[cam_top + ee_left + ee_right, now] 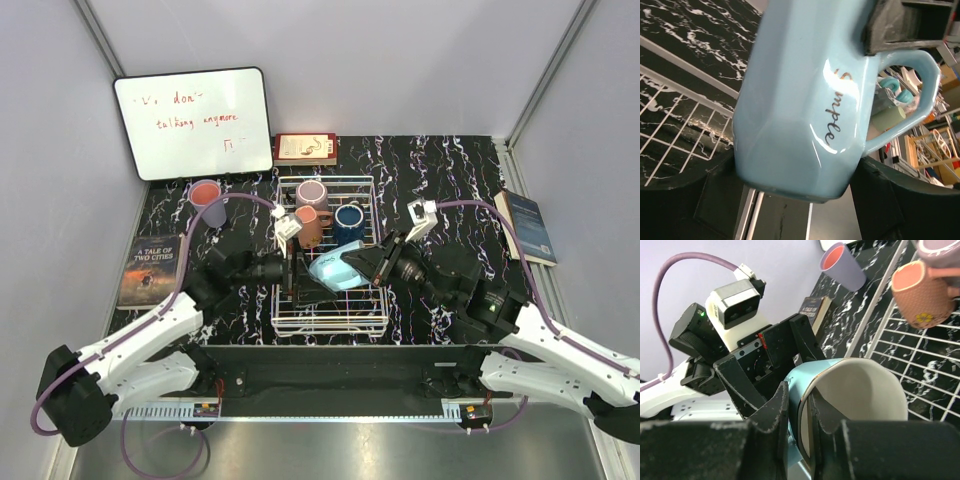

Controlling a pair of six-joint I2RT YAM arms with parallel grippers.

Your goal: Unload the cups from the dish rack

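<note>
My right gripper needs to carry the mug outward and down to the tabletop by the blue book's far end point(467, 192) next and release it there, since that spot is empty.
The light blue mug point(335, 270) hangs tilted above the white wire dish rack point(378, 300). My right gripper point(362, 262) is shut on its rim, one finger point(832, 412) inside and one outside. My left gripper point(298, 268) is open at the other side of the mug, with its jaws near the base. In the rack stand a mauve cup point(312, 192), a salmon pink mug point(310, 225) and a dark blue cup point(348, 220). A lavender cup point(207, 203) stands on the table left of the rack.
A whiteboard point(193, 122) leans on the back wall. A book point(306, 148) lies behind the rack, another point(150, 270) at the left and a third point(527, 226) at the right edge. Grey walls close in both sides.
</note>
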